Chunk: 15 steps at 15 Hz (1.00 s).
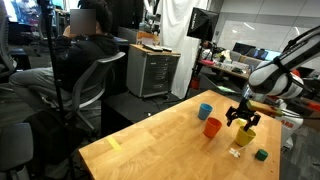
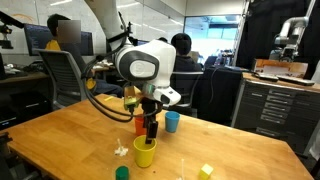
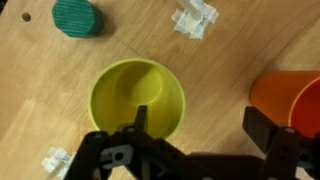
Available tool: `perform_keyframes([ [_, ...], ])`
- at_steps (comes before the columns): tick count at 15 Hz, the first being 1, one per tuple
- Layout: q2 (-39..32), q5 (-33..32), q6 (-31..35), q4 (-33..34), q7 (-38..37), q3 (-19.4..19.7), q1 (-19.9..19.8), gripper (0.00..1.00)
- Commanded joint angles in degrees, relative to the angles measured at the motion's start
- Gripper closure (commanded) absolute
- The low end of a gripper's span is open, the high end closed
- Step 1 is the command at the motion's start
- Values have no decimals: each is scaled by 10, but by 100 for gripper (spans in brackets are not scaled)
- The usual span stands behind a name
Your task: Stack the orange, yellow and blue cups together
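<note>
The gripper will next stay low where it is and close both fingers onto the yellow cup's rim (image 2: 144,137) (image 3: 184,112) facing the orange cup, because the fingers are already on both sides of that side of the yellow cup.
The yellow cup (image 3: 137,95) stands upright on the wooden table, also seen in both exterior views (image 1: 246,137) (image 2: 146,152). The orange cup (image 3: 290,100) stands close beside it (image 1: 212,127) and is partly hidden behind the gripper in an exterior view (image 2: 139,125). The blue cup (image 1: 205,111) (image 2: 172,121) stands just beyond the orange one. My gripper (image 3: 200,125) (image 1: 243,122) (image 2: 151,130) is open and points down right over the yellow cup. One finger is over the cup's inside. The other finger is outside its rim, between the yellow and orange cups.
A green block (image 3: 77,17) (image 1: 261,154) (image 2: 122,173) and pieces of white tape lie near the yellow cup. A small yellow block (image 2: 205,172) lies near the table edge. People sit at desks behind the table (image 1: 140,150).
</note>
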State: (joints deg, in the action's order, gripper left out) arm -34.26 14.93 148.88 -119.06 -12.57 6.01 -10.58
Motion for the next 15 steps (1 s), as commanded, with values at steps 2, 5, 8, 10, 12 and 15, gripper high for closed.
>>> perform_keyframes([
  [2,-23,16,3,29,26,-19,-13,42],
  [5,-26,19,7,31,27,-23,-14,67],
  [8,-26,21,6,31,28,-24,-15,89],
  [10,-23,26,-5,31,38,-31,-21,100],
  [12,-18,24,0,29,36,-28,-18,96],
  [15,-12,23,1,24,37,-27,-20,97],
])
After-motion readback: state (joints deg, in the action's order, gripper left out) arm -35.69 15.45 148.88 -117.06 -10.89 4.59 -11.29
